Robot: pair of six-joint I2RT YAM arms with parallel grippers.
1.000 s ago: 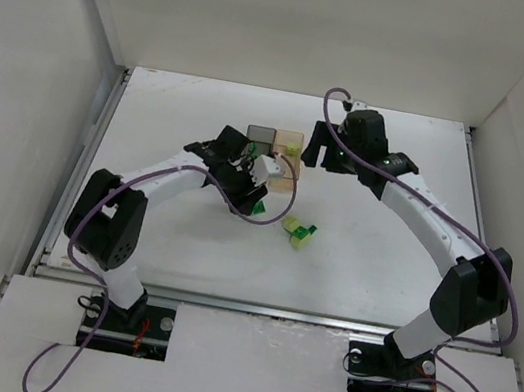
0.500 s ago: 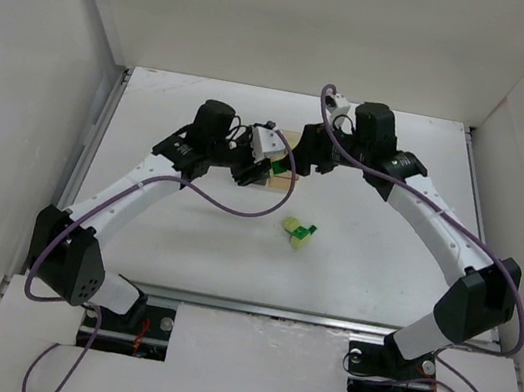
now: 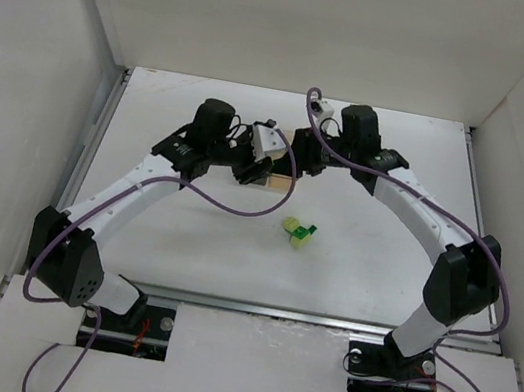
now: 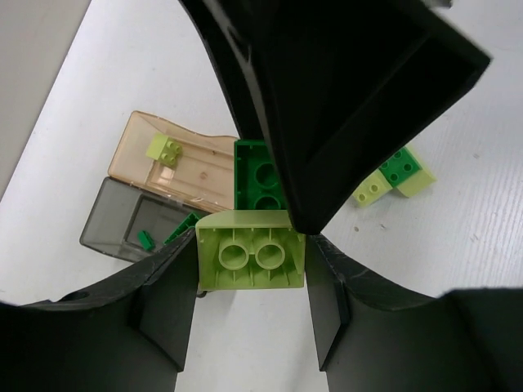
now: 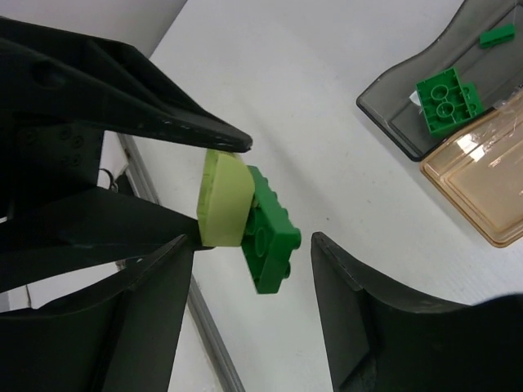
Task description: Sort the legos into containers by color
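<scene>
I am holding a pale lego in my left gripper, so I should next move that gripper down and to the right in the top view over the tan container point(image 3: 283, 182) point(image 4: 204, 167) to let go there.
My left gripper point(image 4: 250, 282) is shut on a pale yellow-green lego point(image 4: 250, 260) with a dark green lego point(image 4: 260, 175) stuck to it, held above the table. My right gripper point(image 5: 249, 265) is open, its jaws on either side of that dark green lego point(image 5: 270, 229) without touching it. The dark grey container point(image 4: 122, 224) holds dark green legos point(image 5: 445, 100). The tan container point(image 4: 204, 167) holds one pale lego point(image 4: 166, 149). In the top view both grippers point(image 3: 266, 161) point(image 3: 294, 156) meet over the containers and hide most of them.
A small cluster of pale and dark green legos point(image 3: 298, 231) lies on the white table in front of the containers; it also shows in the left wrist view point(image 4: 392, 173). White walls enclose the table on three sides.
My left gripper lifted the joined legos from the table up toward the containers. My right gripper moved left to meet it and now brackets the dark green lego.
</scene>
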